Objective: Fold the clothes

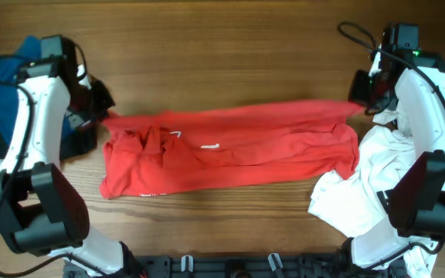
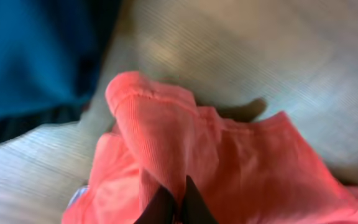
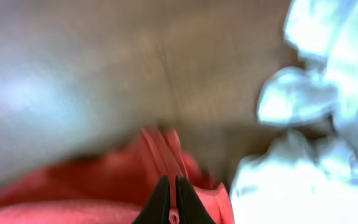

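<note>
My left gripper is going down and back next, over the shirt's rumpled end [image 1: 131, 161] [image 2: 107, 196], below it toward my base. It should release the shirt's far corner there, since the shirt's far edge is taut.
A red shirt [image 1: 230, 150] lies stretched across the middle of the table, its far edge pulled taut between my two grippers. My left gripper [image 1: 103, 108] is shut on the shirt's far left corner; in the left wrist view the red cloth [image 2: 166, 143] bunches between the black fingers [image 2: 178, 208]. My right gripper [image 1: 361, 102] is shut on the far right corner; in the right wrist view a fold of red cloth [image 3: 160, 155] runs into the closed fingers [image 3: 171, 202]. Both views are blurred.
A pile of blue clothes [image 1: 6, 85] lies at the far left, also in the left wrist view [image 2: 36, 56]. A heap of white clothes [image 1: 369, 185] lies at the right, touching the red shirt, also in the right wrist view [image 3: 316, 124].
</note>
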Robot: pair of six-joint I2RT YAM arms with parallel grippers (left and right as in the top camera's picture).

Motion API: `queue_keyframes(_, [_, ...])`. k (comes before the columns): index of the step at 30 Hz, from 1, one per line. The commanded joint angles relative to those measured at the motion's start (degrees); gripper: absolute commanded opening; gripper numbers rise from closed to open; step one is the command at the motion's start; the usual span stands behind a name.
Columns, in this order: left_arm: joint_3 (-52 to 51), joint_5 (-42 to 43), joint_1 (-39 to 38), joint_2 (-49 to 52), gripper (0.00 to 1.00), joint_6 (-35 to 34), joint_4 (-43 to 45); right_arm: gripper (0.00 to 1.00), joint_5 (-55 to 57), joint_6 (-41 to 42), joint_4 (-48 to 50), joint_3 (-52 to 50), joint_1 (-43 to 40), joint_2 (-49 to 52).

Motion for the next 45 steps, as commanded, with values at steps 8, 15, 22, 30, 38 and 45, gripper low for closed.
queue_keyframes(8, [-1.42,0.09,1.11,-1.25,0.04,-0.83,-9.42,0.04,6.25,-1.33,-7.17,0.57,-0.20,-1.29])
queue_keyframes(15, [-5.90,0.15,0.66,-1.25,0.04,-0.90,-12.48,0.04,7.06,-2.64,-9.57,0.52,-0.20,-1.27])
queue_keyframes(22, [-11.50,0.33,-0.57,-1.27,0.04,-0.66,-12.48,0.04,7.08,-2.82,-11.82,0.52,-0.20,-1.27])
queue_keyframes(30, [-15.26,-3.13,-0.74,-1.27,0.08,-2.38,-13.60,0.04,7.91,-4.24,-14.10,0.52,-0.20,-1.27])
queue_keyframes(38, [-15.52,-6.82,-0.68,-1.36,0.51,-4.39,-13.92,0.25,10.03,-3.87,-14.86,0.52,-0.20,-1.27])
queue_keyframes(45, [-12.17,0.33,-0.87,-3.10,0.48,-5.68,-7.17,0.26,8.44,-4.39,-15.08,0.52,-0.22,-1.27])
